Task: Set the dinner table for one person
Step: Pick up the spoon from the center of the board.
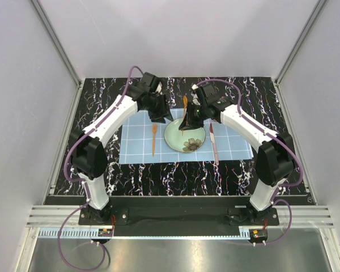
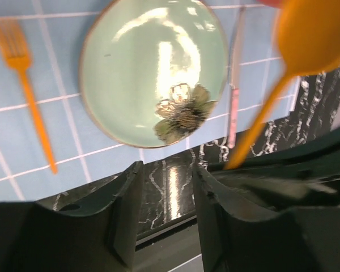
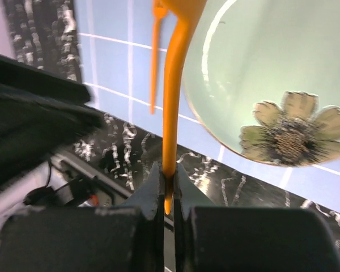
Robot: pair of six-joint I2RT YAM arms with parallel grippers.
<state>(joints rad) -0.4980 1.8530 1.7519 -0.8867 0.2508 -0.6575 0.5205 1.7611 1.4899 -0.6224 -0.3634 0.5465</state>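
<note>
My right gripper moves back, to the right in the top view and down next, and releases the spoon there, since the mat past the knife [image 1: 213, 144] is bare.
The glossy black, white-veined dinner table [image 1: 158, 170] carries a light blue gridded placemat [image 1: 136, 144]. On the mat a pale green plate [image 1: 185, 136] with a flower print lies between an orange fork [image 1: 154, 139] on its left and a reddish knife [image 1: 213, 144] on its right. My right gripper [image 3: 168, 170] is shut on the handle end of an orange spoon [image 3: 173, 85], which hangs in the air over the plate's far edge. My left gripper [image 2: 167, 170] stands open and empty just left of the spoon [image 2: 311, 34], above the plate [image 2: 153, 73].
Both arms reach in over the far half of the mat, their wrists close together above the plate. Grey walls with metal posts enclose the table on three sides. Bare black tabletop [image 1: 102, 90] shows around the placemat.
</note>
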